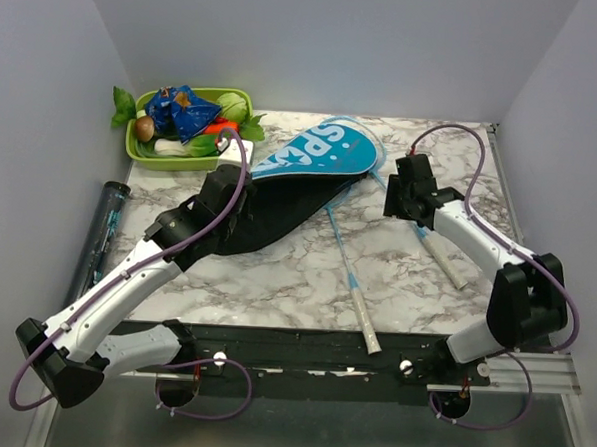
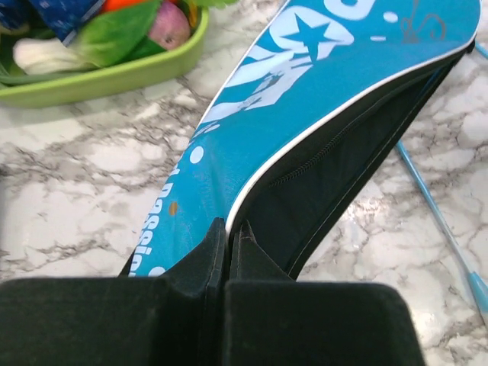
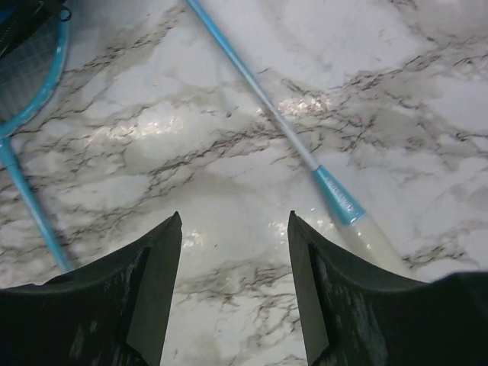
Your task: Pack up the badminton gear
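Observation:
I should next reach my right gripper outward and lower its open fingers around the racket's thin blue shaft (image 3: 263, 99) beyond the blue cone, as the shaft is below and outward.
The blue "SPORT" cover (image 1: 322, 150) lies mid-table, unzipped, its black inside (image 1: 274, 207) spread toward the left arm. My left gripper (image 1: 227, 192) is shut on the cover's white-piped top edge (image 2: 252, 183) and holds the flap up. Two light-blue rackets lie to the right. One (image 1: 351, 281) has its head by the cover's mouth and its white butt near the front edge. The other (image 1: 439, 253) lies under my right gripper (image 1: 408, 194), which is open and empty, just left of its shaft (image 3: 263, 95) and butt (image 3: 370, 232). The dark clear tube (image 1: 105, 223) lies at the left edge. No loose shuttlecocks show.
A green tray (image 1: 134, 147) of toy vegetables stands at the back left, close to the cover's tip; it also shows in the left wrist view (image 2: 114, 72). Grey walls close in the left, back and right. A black rail (image 1: 302, 349) runs along the front edge.

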Motion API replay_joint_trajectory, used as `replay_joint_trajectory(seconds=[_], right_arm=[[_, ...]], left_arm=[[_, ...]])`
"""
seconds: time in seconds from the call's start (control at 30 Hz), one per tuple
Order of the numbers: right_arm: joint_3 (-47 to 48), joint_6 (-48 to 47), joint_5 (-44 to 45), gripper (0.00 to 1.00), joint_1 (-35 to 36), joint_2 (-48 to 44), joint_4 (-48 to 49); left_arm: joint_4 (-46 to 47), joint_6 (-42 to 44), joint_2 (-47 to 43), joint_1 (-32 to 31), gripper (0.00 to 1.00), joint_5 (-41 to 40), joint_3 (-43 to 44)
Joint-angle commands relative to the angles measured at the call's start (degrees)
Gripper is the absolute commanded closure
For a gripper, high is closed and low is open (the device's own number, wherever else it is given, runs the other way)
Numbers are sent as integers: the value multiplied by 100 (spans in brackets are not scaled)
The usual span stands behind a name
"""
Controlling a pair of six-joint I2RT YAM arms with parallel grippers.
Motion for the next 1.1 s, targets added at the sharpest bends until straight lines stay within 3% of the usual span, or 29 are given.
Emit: replay_joint_trajectory(seconds=[0.0, 0.4, 0.73, 1.07], right_arm=[[435, -855, 242, 33, -308, 581, 169], [2008, -1585, -1962, 34, -1345, 2575, -322], [2492, -1621, -2351, 37, -1354, 3192, -701], [2720, -1489, -2229, 48, -1346, 3395, -973]], left_arm=[[395, -450, -165, 17, 100, 682, -461], [1063, -705, -305, 9, 100, 1359, -1296], [1748, -968, -139, 0, 100, 1588, -1825], [2065, -1100, 46, 0, 100, 1843, -1895]])
